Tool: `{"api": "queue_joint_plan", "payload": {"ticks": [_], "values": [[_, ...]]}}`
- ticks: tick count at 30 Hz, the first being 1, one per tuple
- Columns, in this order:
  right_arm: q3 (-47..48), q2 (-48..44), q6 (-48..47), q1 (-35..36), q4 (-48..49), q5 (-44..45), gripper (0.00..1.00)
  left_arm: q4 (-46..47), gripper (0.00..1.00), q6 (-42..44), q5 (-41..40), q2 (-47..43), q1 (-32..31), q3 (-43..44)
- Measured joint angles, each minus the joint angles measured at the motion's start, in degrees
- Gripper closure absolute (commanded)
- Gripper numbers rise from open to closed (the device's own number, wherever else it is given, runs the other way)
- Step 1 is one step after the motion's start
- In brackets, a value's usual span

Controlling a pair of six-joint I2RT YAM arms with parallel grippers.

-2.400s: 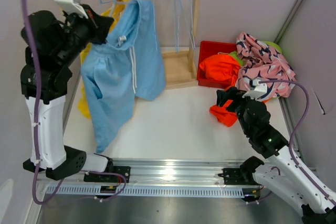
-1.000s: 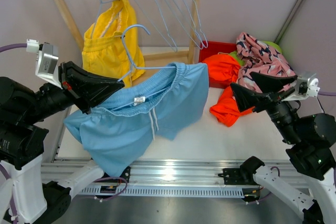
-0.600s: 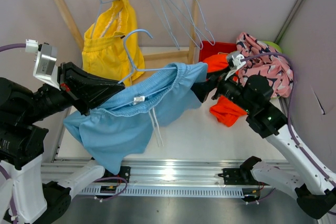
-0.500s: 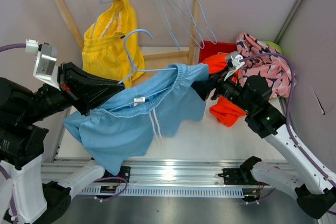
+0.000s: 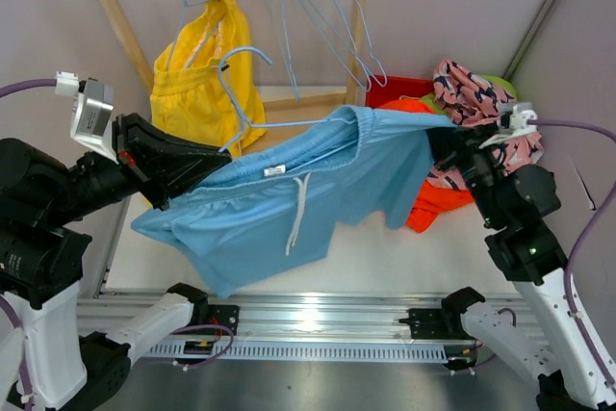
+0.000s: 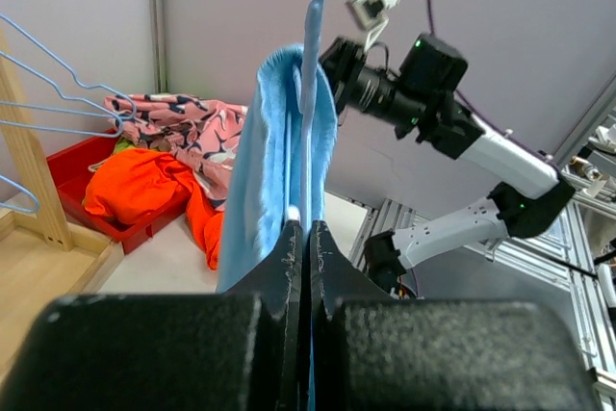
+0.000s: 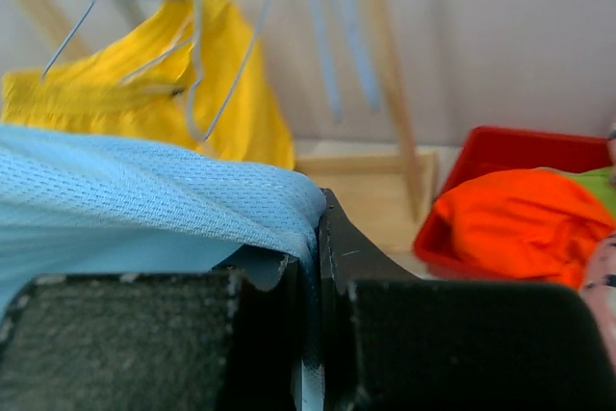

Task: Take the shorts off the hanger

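The right gripper next needs to pull the blue shorts off the blue hanger [image 5: 241,84] still inside the waistband, then swing outward to release the blue shorts over the pink patterned shorts.
Light blue shorts [image 5: 289,190] with a white drawstring hang stretched between my two grippers. My left gripper [image 5: 223,153] is shut on the wire of the blue hanger [image 5: 241,84] that carries them; in the left wrist view the hanger [image 6: 315,45] runs up from the shut gripper [image 6: 309,228] beside the blue shorts [image 6: 274,141]. My right gripper [image 5: 438,141] is shut on the shorts' side, below the waistband, held to the right. In the right wrist view the fabric [image 7: 144,190] is pinched in that gripper [image 7: 313,223]. Yellow shorts [image 5: 197,74] hang on the rack.
The wooden rack [image 5: 361,36] stands at the back with several bare hangers [image 5: 327,16]. A red bin [image 5: 385,89] at the back right holds orange shorts [image 5: 428,209], pink patterned shorts [image 5: 476,93] and a bit of lime green fabric [image 5: 505,86].
My right gripper reached in, shut on the blue shorts' side below the waistband and pulled it to the right, stretching the shorts along the hanger. The left gripper kept its hold on the hanger.
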Motion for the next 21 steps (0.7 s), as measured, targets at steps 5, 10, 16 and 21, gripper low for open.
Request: {"api": "queue_joint_plan", "payload": {"ticks": [5,10,16,21], "values": [[5.0,1.2,4.7,-12.8,-3.2,-0.3,1.0,-0.7,1.0,0.8,-0.2,0.6,-0.2,-0.4],[5.6,1.8,9.7,-21.4,-7.8,0.3,1.0,-1.9,1.0,1.4,-1.8,2.0,-0.5,-0.9],[1.7,0.7,13.8,-24.5,-13.5,1.0,1.0,-2.2,1.0,2.4,-5.8,1.9,-0.7,0.7],[-4.9,-4.2,16.8,-24.8,-11.8,-6.3,1.0,-3.0,1.0,2.5,-10.2,1.9,-0.8,2.0]]}}
